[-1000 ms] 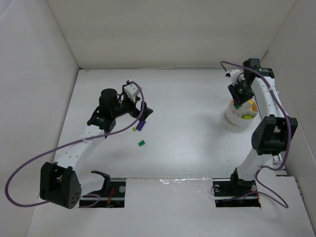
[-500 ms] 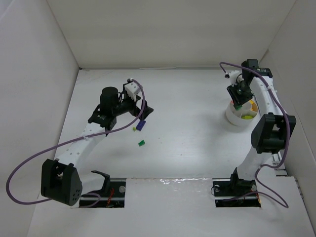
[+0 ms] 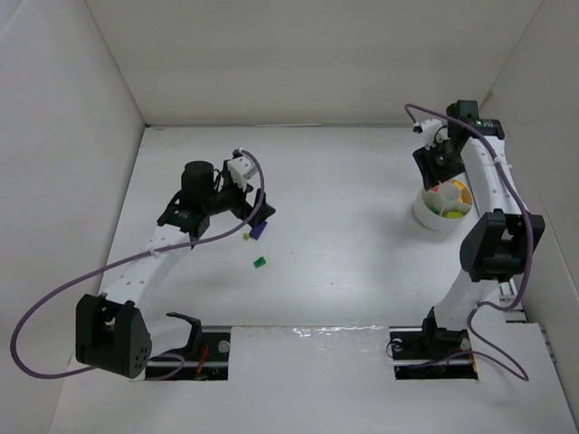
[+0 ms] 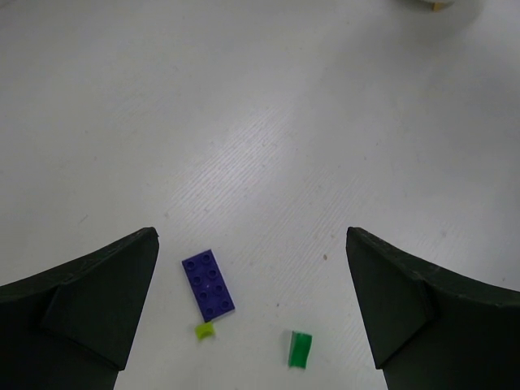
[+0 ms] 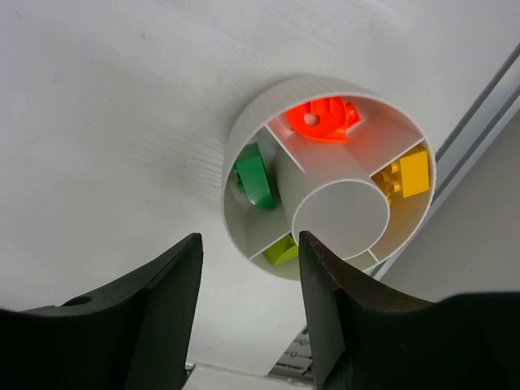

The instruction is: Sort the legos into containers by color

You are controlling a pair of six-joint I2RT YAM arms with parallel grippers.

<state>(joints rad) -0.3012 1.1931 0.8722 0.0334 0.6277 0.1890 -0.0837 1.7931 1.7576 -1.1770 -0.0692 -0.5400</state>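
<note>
The green brick [image 3: 260, 262] [image 4: 300, 349] lies apart from the purple brick and lime piece, so my left gripper will next move back and down until its fingers are on both sides of it.
A purple flat brick [image 4: 209, 283], a tiny lime piece [image 4: 204, 330] and a green brick [image 4: 300, 348] lie on the table under my left gripper [image 4: 250, 236], which is open and empty above them. From above, the purple brick [image 3: 257, 231] lies just below the left gripper [image 3: 261, 210] and the green brick [image 3: 259, 263] nearer the arms. The white bowl [image 5: 244, 122] holds an orange-red piece [image 5: 325, 119], a yellow brick [image 5: 406, 173], a dark green brick [image 5: 256, 175] and a lime piece [image 5: 280, 250] in separate wedges. My right gripper [image 5: 249, 240] is open and empty above the bowl's edge.
The bowl [image 3: 425, 212] stands at the right, close to the right arm's upper link and the right wall. White walls enclose the table at the left, back and right. A metal rail [image 5: 479, 114] runs beside the bowl.
My right gripper has risen and drawn back from the bowl, leaving the bowl's inside showing; the green bit at its tips is gone. The left gripper has shifted slightly.
</note>
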